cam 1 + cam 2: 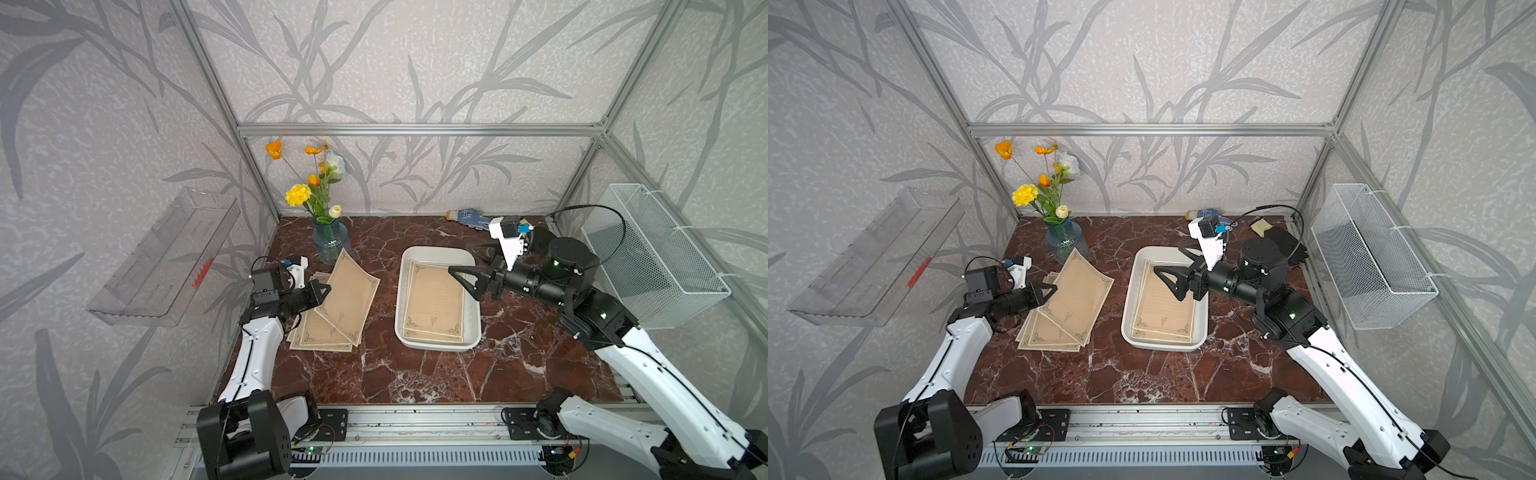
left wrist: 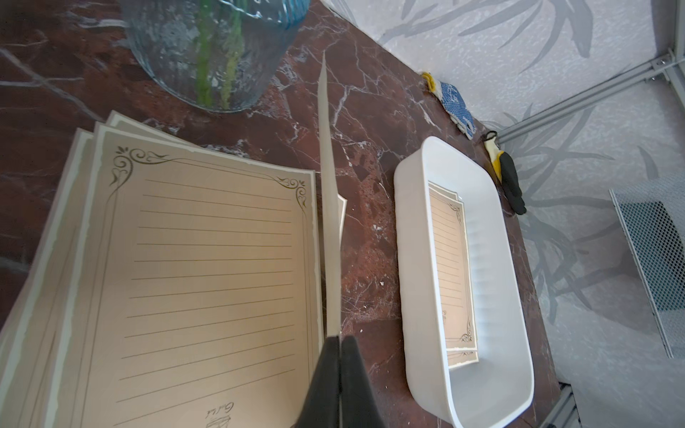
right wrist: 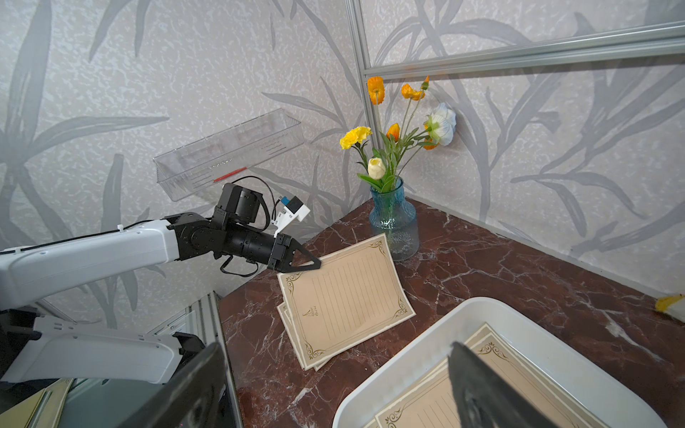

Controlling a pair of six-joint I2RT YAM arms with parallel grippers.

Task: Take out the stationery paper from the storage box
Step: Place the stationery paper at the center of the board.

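Note:
The sheet still slants above the pile, so the robot's left gripper needs to move down onto the pile, turn so the sheet comes flat, and release the sheet's edge there.
The white storage box (image 1: 436, 252) sits right of centre on the marble table and still holds tan stationery paper (image 1: 434, 303) (image 2: 450, 266). A pile of the same sheets (image 1: 320, 338) (image 2: 207, 259) lies on the table left of the box. My left gripper (image 1: 323, 291) (image 2: 339, 339) is shut on the edge of one sheet (image 1: 351, 291) (image 2: 328, 222). It holds that sheet tilted above the pile. My right gripper (image 1: 460, 258) (image 3: 336, 346) hangs open over the far part of the box, with nothing between its fingers.
A blue glass vase of flowers (image 1: 330, 245) stands just behind the pile. Gloves (image 1: 467, 218) lie along the back wall. A white wire basket (image 1: 652, 257) hangs on the right wall and a clear shelf (image 1: 166, 257) on the left wall.

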